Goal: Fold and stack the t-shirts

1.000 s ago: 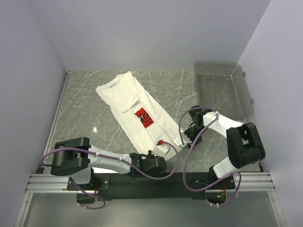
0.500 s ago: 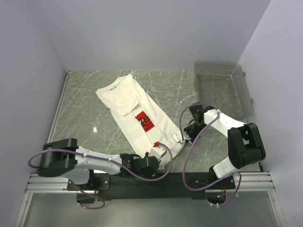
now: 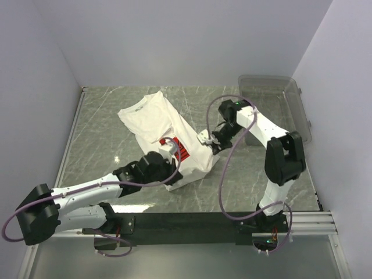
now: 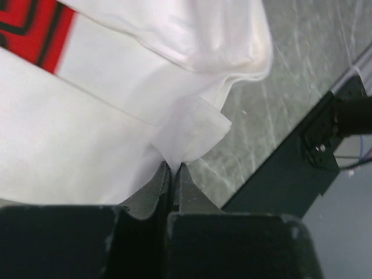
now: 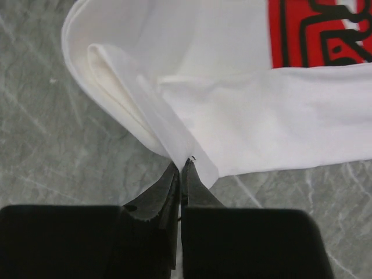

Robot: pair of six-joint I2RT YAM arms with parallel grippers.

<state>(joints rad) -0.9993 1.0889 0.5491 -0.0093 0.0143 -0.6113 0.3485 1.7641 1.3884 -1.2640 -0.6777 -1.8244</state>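
Observation:
My left gripper holds the shirt's hem corner and should carry it outward and to the left in the top view, to the shirt's upper part (image 3: 146,137), because red print is still uncovered.
The white t-shirt (image 3: 152,119) lies slantwise on the marble table, its lower part doubled back over itself, so the red chest print (image 3: 179,150) shows only in part. My left gripper (image 3: 170,156) is over the shirt's near left side. In the left wrist view it (image 4: 173,167) is shut on a corner of the hem, with white cloth (image 4: 87,145) spreading away from it. My right gripper (image 3: 213,149) is at the shirt's right edge. The right wrist view shows it (image 5: 181,165) shut on a folded hem edge (image 5: 168,131), red print (image 5: 319,29) beyond.
A clear grey plastic bin (image 3: 273,107) stands at the back right of the table. The black rail (image 3: 186,221) with the arm bases runs along the near edge. White walls close in the table on three sides.
The right gripper has shut on the hem. Both arms have carried the shirt's lower edge away from the near edge, up over the shirt, so the bottom now lies doubled.

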